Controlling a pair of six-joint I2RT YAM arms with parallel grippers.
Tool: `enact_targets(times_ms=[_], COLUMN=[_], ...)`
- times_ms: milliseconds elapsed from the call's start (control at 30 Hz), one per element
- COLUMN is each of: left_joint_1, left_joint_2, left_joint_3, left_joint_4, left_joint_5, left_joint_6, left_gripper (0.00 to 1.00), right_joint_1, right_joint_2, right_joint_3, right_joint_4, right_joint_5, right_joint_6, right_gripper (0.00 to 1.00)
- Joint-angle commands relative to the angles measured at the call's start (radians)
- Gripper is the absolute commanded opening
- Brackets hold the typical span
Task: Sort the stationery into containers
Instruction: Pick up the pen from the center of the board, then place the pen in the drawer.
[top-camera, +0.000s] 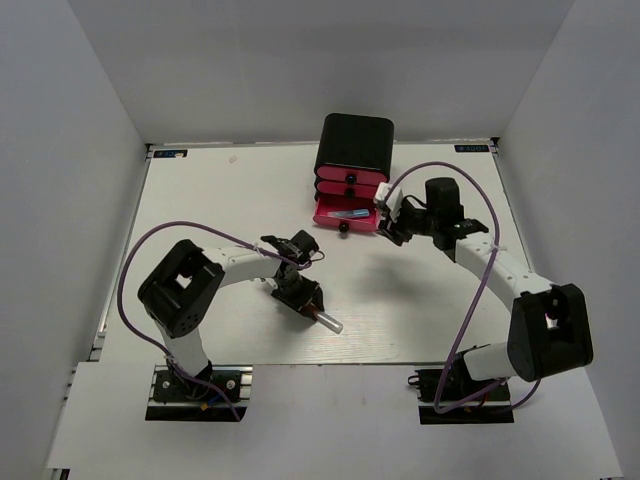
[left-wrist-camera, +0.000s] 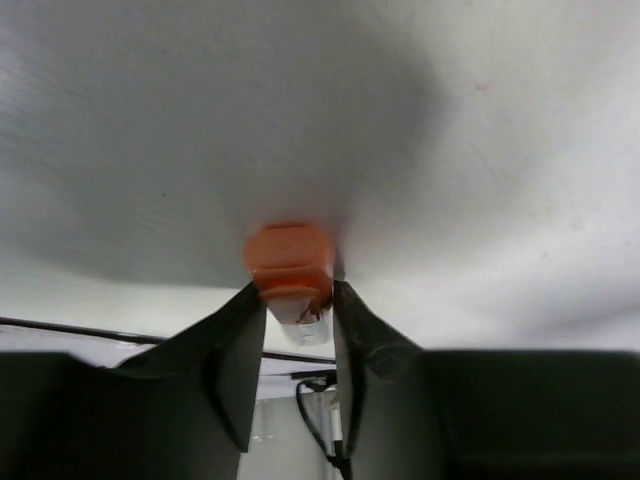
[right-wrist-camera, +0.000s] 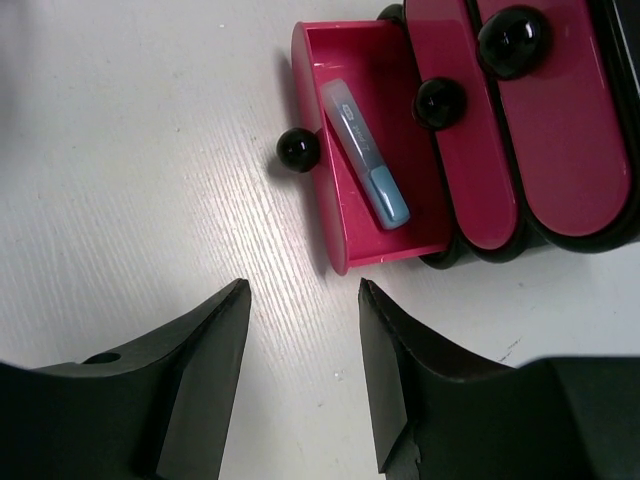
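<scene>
The robot should lift its left gripper and carry the orange tube (top-camera: 327, 322) outward over the open bottom drawer (top-camera: 346, 211) to let go of it, because a similar blue tube is inside.
An orange tube (left-wrist-camera: 288, 258) with a translucent end is just above the white table, and my left gripper (left-wrist-camera: 297, 295) is shut on it, one finger on each side. From above, the left gripper (top-camera: 300, 293) covers most of the tube (top-camera: 327, 322), leaving only its clear end poking out to the lower right. The containers are pink drawers in a black box (top-camera: 355, 142). The bottom drawer (right-wrist-camera: 400, 252) is pulled out with a blue tube (right-wrist-camera: 365, 155) lying inside. My right gripper (right-wrist-camera: 300, 285) hangs open over bare table just to the right of that drawer, holding nothing.
The two upper drawers (right-wrist-camera: 560, 130) are closed, their black knobs (right-wrist-camera: 512, 40) facing out. The open drawer's knob (right-wrist-camera: 298, 150) sticks out toward my side of the table. White walls enclose the table on three sides.
</scene>
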Motion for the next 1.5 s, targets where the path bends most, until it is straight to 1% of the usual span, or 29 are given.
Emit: enact_targets(times_ms=[0,100,167,200,233,267,300,367,400,433,500,567,600,633,667,700,767,833,1000,1167,1267,1333,1367,1433,1467], left_joint_1=[-0.006,0.006,0.016,0.025,0.025,0.025,0.025,0.037,0.046,0.046,0.066,0.077,0.086,0.086,0.095,0.105,0.105,0.117,0.135,0.145,0.154,0.154,0.154,0.154,0.154], left_joint_2=[0.014,0.003,-0.006,-0.017,-0.017,-0.026,-0.026,-0.008,0.001,0.012,0.035,0.072,0.084,0.098,0.119,0.129,0.144,0.156,0.186,0.235,0.244,0.256,0.271,0.287,0.296], left_joint_3=[-0.009,0.012,0.040,0.049,0.078,0.095,0.113,0.182,0.207,0.257,0.305,0.373,0.396,0.437,0.468,0.468,0.494,0.521,0.531,0.563,0.554,0.554,0.574,0.583,0.594], left_joint_4=[0.051,0.075,0.086,0.104,0.117,0.133,0.146,0.169,0.169,0.178,0.192,0.204,0.213,0.213,0.232,0.232,0.262,0.305,0.417,0.456,0.505,0.505,0.494,0.471,0.461], left_joint_5=[-0.094,-0.157,-0.191,-0.223,-0.244,-0.281,-0.295,-0.318,-0.318,-0.330,-0.331,-0.331,-0.331,-0.320,-0.320,-0.320,-0.320,-0.332,-0.357,-0.357,-0.357,-0.357,-0.357,-0.357,-0.346], left_joint_6=[-0.005,0.035,0.071,0.085,0.101,0.125,0.142,0.179,0.188,0.188,0.200,0.200,0.210,0.210,0.210,0.210,0.210,0.178,0.118,0.059,0.018,0.007,0.007,0.007,0.007], left_gripper=[0.39,0.31,0.29,0.26,0.26,0.24,0.22,0.21,0.20,0.20,0.18,0.16,0.16,0.15,0.15,0.15,0.15,0.15,0.13,0.13,0.13,0.15,0.17,0.21,0.26], right_joint_1=[-0.017,-0.026,-0.033,-0.033,-0.040,-0.041,-0.038,-0.044,-0.046,-0.052,-0.055,-0.061,-0.063,-0.067,-0.069,-0.069,-0.075,-0.075,-0.081,-0.083,-0.083,-0.083,-0.086,-0.086,-0.084], right_joint_2=[-0.036,-0.043,-0.051,-0.050,-0.056,-0.065,-0.066,-0.082,-0.089,-0.093,-0.109,-0.120,-0.135,-0.142,-0.158,-0.159,-0.178,-0.185,-0.189,-0.191,-0.195,-0.197,-0.200,-0.198,-0.201], right_joint_3=[-0.018,-0.026,-0.033,-0.044,-0.047,-0.050,-0.067,-0.091,-0.095,-0.101,-0.119,-0.142,-0.148,-0.154,-0.173,-0.181,-0.191,-0.202,-0.217,-0.224,-0.228,-0.233,-0.231,-0.236,-0.234], right_joint_4=[0.031,0.031,0.028,0.028,0.019,0.017,0.017,0.022,0.025,0.025,0.034,0.043,0.054,0.056,0.065,0.062,0.062,0.065,0.066,0.065,0.065,0.063,0.062,0.062,0.065], right_joint_5=[-0.036,-0.045,-0.050,-0.056,-0.059,-0.059,-0.061,-0.062,-0.065,-0.065,-0.070,-0.059,-0.056,-0.055,-0.050,-0.047,-0.044,-0.044,-0.041,-0.044,-0.044,-0.044,-0.045,-0.041,-0.042], right_joint_6=[0.013,0.018,0.023,0.026,0.024,0.024,0.026,0.032,0.039,0.043,0.059,0.082,0.085,0.086,0.086,0.087,0.084,0.086,0.082,0.079,0.079,0.078,0.079,0.076,0.078], right_gripper=[0.54,0.54,0.54,0.55,0.63,0.69,0.71,0.71,0.69,0.67,0.52,0.30,0.14,0.08,0.05,0.04,0.04,0.04,0.04,0.04,0.05,0.07,0.07,0.11,0.18])
